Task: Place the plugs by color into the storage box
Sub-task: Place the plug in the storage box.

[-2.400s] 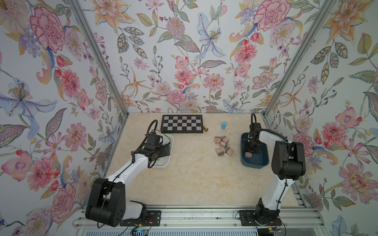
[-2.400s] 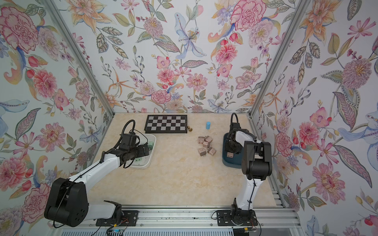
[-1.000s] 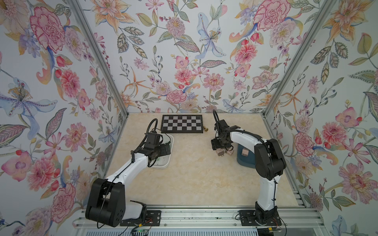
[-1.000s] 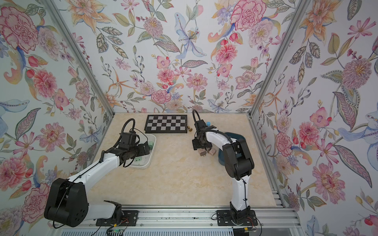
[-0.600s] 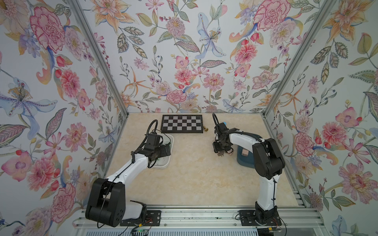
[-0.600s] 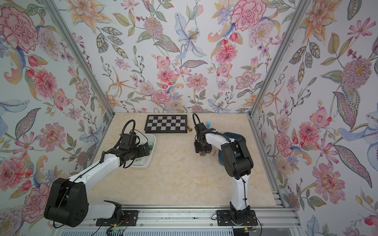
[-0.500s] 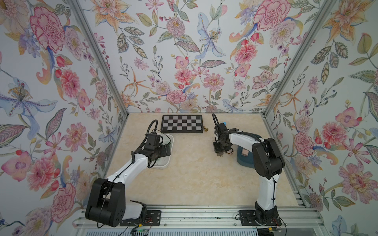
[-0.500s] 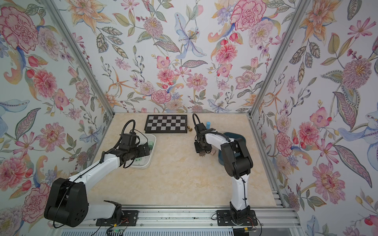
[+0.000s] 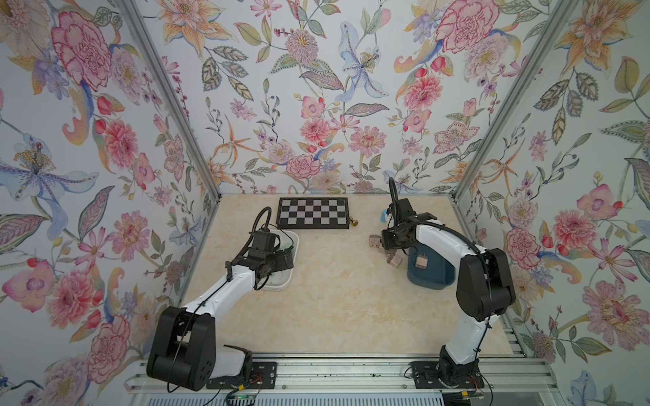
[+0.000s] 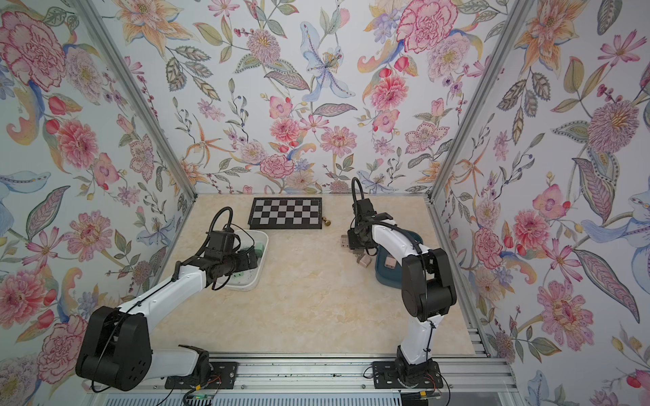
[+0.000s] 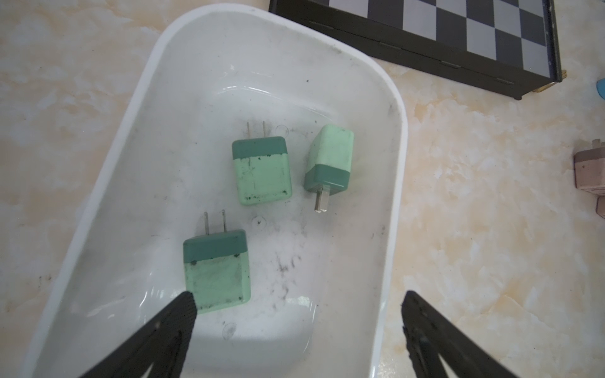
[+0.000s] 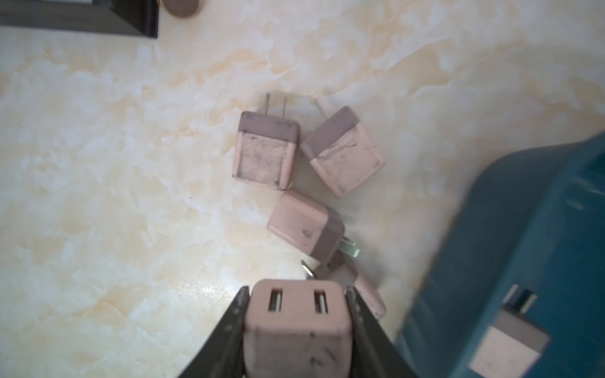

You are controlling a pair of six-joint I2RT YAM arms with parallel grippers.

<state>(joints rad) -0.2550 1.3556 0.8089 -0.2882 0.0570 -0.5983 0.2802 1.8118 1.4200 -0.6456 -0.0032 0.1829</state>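
Observation:
I should next move my right gripper over the rim of the storage box into the dark blue storage box beside it, and let go of the dusty pink plug next to the matching pink one.
In the right wrist view my right gripper point(image 12: 296, 291) is shut on a dusty pink plug point(image 12: 296, 327), its socket face towards the camera. It hangs well above the table at the near end of a cluster of pink plugs point(image 12: 263, 153). The dark blue storage box point(image 12: 523, 261) beside the cluster holds one pink plug point(image 12: 509, 347). In a top view the right gripper point(image 9: 388, 247) is just left of the blue box point(image 9: 432, 277). My left gripper point(image 11: 298, 294) hangs open over the white storage box point(image 11: 147, 98), which holds three mint green plugs point(image 11: 262, 170).
A black and white chessboard point(image 9: 313, 212) lies at the back of the table, with a small brass chess piece point(image 9: 353, 222) at its right corner. A light blue cylinder point(image 9: 383, 216) stands behind the right wrist. The white box point(image 9: 278, 284) is at the left.
The right arm rose from the pink plug cluster towards the blue box, its jaws closed on one plug. The left arm has stayed still.

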